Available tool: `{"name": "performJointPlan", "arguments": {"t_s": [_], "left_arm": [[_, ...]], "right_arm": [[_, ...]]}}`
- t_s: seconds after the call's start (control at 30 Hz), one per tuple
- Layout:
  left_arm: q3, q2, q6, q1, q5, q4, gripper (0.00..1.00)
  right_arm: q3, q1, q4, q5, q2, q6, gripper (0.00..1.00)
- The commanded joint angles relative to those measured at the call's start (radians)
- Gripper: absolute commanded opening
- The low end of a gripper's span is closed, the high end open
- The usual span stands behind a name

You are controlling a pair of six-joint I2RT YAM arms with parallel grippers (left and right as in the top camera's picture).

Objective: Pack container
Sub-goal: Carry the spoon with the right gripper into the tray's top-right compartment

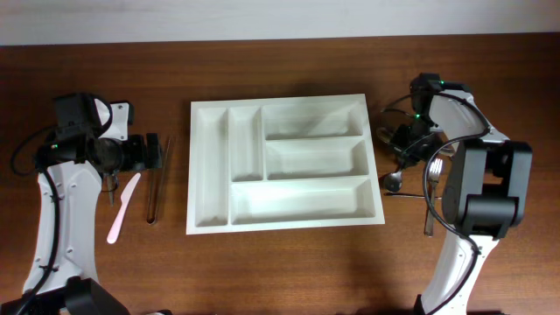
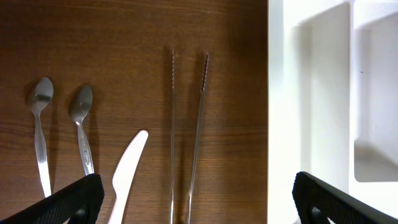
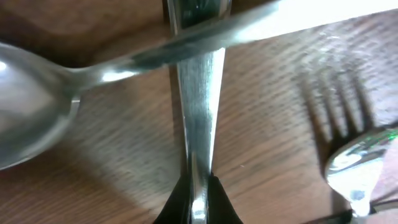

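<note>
I need to lift the utensil with my right gripper, carry it to the left in the overhead view to the container's empty far section, lower it and let go of it.
The container, a large white tray with five compartments, lies mid-table and holds nothing; its edge also shows in the left wrist view. My left gripper is open, its fingers straddling metal tongs on the wood. Left of the tongs lie a white plastic knife and two metal spoons. My right gripper is shut on the handle of a metal utensil, low over the table. Its head is out of view. A spoon crosses it.
A fork lies right of the tray, its tines showing in the right wrist view. Another spoon bowl sits beside it. A spoon lies by the tray's right edge. The tongs and knife lie left of the tray.
</note>
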Motion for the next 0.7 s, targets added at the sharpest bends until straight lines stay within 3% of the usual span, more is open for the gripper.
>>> {"name": "performJointPlan", "arguments": {"t_s": [0.0, 0.37, 0.67], "left_arm": [[0.021, 0.005, 0.016, 0.006, 0.0, -0.001, 0.99], [0.021, 0.005, 0.016, 0.006, 0.0, -0.001, 0.99], [0.021, 0.005, 0.016, 0.006, 0.0, -0.001, 0.99]], "right_arm": [[0.024, -0.023, -0.012, 0.009, -0.058, -0.037, 0.04], [0.069, -0.019, -0.072, -0.051, -0.315, -0.181, 0.04], [0.069, -0.019, -0.087, -0.076, -0.363, -0.204, 0.04]]}}
